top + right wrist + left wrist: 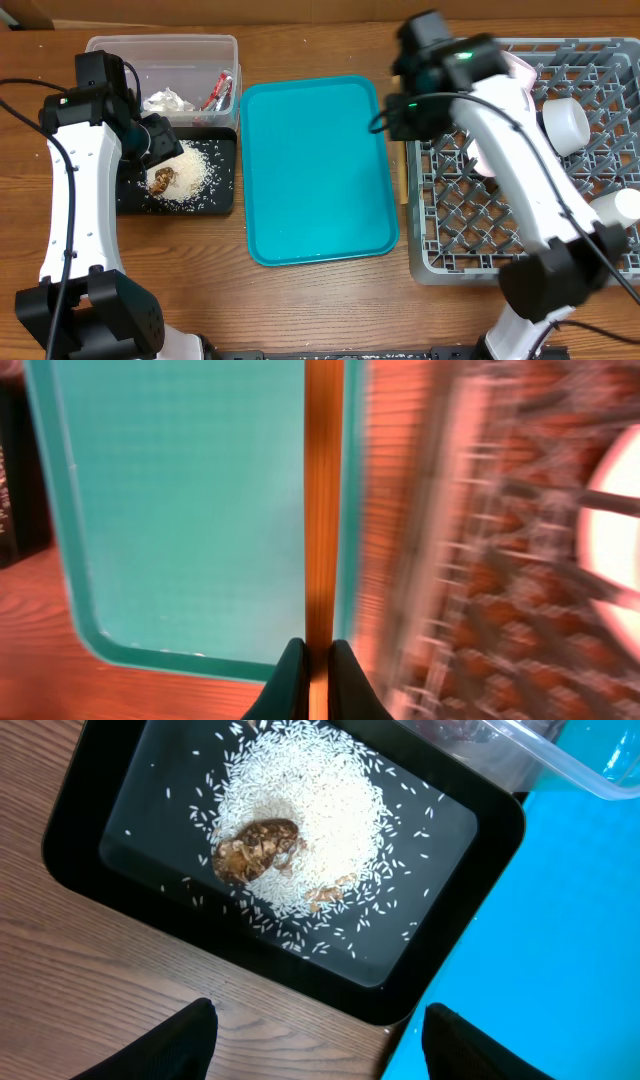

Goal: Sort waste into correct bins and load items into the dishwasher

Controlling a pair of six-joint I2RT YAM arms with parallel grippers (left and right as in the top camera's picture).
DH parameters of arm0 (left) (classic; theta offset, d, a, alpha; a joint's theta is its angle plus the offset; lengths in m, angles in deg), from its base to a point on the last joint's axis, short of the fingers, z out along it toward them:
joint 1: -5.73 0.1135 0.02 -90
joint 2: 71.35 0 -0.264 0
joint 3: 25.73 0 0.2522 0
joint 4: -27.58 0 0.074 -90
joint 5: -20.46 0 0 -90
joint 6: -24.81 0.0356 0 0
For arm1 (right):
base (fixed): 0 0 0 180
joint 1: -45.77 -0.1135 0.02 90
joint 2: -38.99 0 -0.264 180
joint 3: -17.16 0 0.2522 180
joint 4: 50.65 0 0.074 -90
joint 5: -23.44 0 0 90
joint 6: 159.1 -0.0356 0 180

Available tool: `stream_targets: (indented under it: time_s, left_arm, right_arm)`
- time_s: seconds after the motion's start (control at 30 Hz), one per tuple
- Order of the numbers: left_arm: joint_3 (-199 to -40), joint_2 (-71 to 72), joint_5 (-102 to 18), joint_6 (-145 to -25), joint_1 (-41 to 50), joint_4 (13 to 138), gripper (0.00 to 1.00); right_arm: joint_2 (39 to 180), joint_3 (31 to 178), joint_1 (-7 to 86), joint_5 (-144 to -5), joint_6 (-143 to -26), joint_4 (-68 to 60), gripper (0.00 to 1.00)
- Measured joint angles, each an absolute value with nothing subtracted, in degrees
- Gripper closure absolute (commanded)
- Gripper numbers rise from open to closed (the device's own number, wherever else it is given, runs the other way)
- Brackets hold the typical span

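Observation:
I should next move my right gripper past the dish rack's side, then down, and release the chopstick (323, 510) in the dish rack's empty part by the teal tray.
My left gripper (158, 140) (318, 1020) is open and empty, hovering over the shallow black tray (225, 205) (450, 970). The tray holds loose white rice (200, 165) (330, 820) and a small brown food scrap (162, 180) (255, 850). My right gripper (405, 115) (318, 660) is shut on a thin wooden chopstick (323, 510), above the gap between the teal tray and the grey dish rack (500, 230) (480, 560). The clear tub (110, 60) holds crumpled white paper (168, 100) and a red-and-white wrapper (220, 90).
The large teal tray (315, 170) (560, 940) (180, 490) lies between the black tray and the rack. A small white cup (565, 122) and a pale bowl (625, 205) sit in the rack; a white plate (615, 520) shows blurred there.

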State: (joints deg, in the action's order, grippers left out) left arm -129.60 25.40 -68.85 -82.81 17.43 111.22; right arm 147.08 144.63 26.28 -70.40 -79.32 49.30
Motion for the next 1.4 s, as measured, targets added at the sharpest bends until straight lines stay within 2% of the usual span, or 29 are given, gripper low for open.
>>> stream_targets:
  time_s: [0.27,0.57,0.83,0.87,0.97,1.07,1.4]
  left_arm:
    - [-129.6,25.4,-67.5,-82.8,16.9,110.6,0.32]
    - [-129.6,25.4,-67.4,-82.8,10.3,109.9,0.31]
    - [-129.6,25.4,-67.8,-82.8,5.7,109.9,0.31]
    - [-129.6,25.4,-67.8,-82.8,5.4,109.9,0.3]
    - [-129.6,25.4,-67.8,-82.8,5.3,109.9,0.3]
    - [-129.6,25.4,-68.0,-82.8,5.3,109.9,0.3]
    - [-129.6,25.4,-68.0,-82.8,5.3,110.0,0.3]
  right_arm:
    - [146.4,139.9,34.2,-65.0,-75.5,51.3,0.96]
    - [147.0,126.2,34.1,-65.2,-73.8,42.4,0.96]
    - [147.1,123.5,34.1,-67.3,-72.1,40.5,0.95]
    - [147.1,123.5,34.1,-67.8,-71.8,40.5,0.94]
    - [147.1,123.5,34.1,-68.5,-71.0,40.3,0.74]
    - [147.1,123.4,34.1,-69.0,-70.6,40.0,0.67]
    - [147.1,123.4,34.1,-69.4,-70.6,40.3,0.66]
